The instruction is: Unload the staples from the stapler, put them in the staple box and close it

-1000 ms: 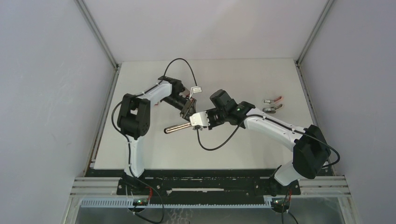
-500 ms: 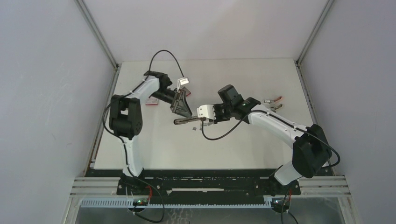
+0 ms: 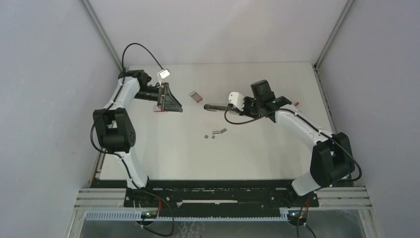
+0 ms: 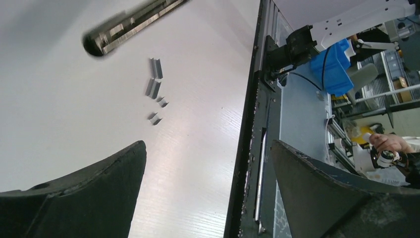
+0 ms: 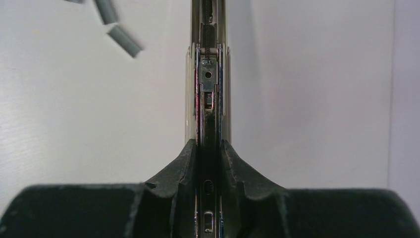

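Observation:
The robot's right gripper will next swing to the right in the top view, turn outward, go down and let go of the stapler [image 3: 212, 106], because tabletop clear of staples lies there.
The stapler [image 3: 212, 106] is a slim metal magazine, and my right gripper [image 3: 227, 106] is shut on its rear end above the table's middle. The right wrist view shows the stapler [image 5: 208, 74] pinched between the fingers [image 5: 181, 163], its open channel running straight ahead. Several staples [image 3: 215, 133], short grey strips, lie loose on the table just in front of the stapler. They also show as staples [image 4: 155, 84] in the left wrist view and staples [image 5: 119, 29] in the right wrist view. My left gripper [image 3: 173, 99] hangs wide open and empty at the back left, well clear of the stapler [image 4: 129, 25].
A small red-and-white box [image 3: 196, 95] lies between the two grippers, and another box [image 3: 159, 108] peeks out under the left gripper. The right forearm mostly hides a red-handled stapler [image 3: 297, 104]. The table's near edge and rail [image 4: 250, 124] run past the left fingers.
The left gripper opened and swung off to the back left. The right arm carried the stapler back and to the right. Loose staples now lie on the table.

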Robot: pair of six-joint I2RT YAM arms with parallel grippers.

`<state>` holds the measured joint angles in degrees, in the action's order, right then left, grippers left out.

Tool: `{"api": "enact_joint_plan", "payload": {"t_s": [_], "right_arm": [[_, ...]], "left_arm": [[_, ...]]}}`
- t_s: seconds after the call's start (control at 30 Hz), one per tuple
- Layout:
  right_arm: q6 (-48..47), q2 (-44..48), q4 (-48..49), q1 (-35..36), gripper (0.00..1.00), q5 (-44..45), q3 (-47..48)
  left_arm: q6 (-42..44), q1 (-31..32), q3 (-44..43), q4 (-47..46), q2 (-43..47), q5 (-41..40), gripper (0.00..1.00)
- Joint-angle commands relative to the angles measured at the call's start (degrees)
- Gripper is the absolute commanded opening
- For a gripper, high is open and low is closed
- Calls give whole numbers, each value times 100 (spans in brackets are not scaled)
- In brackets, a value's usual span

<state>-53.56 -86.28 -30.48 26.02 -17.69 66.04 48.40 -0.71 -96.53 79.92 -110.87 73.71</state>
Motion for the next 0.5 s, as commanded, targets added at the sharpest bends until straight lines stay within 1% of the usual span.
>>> {"api": "enact_joint_plan", "payload": {"t_s": [0.0, 0.1, 0.3, 0.47], "right_arm": [[788, 208, 994, -297, 3, 332, 87], [1263, 29, 1150, -483, 0, 685, 177], [2149, -480, 1235, -821, 0, 1314, 505], [2749, -873, 1358, -1059, 0, 2007, 766]], "left_arm": [[318, -222, 276, 60, 500, 125, 100], [422, -356, 492, 59, 635, 102, 100], [602, -522, 851, 59, 932, 25, 100], [759, -624, 1149, 59, 1189, 4, 100]]}}
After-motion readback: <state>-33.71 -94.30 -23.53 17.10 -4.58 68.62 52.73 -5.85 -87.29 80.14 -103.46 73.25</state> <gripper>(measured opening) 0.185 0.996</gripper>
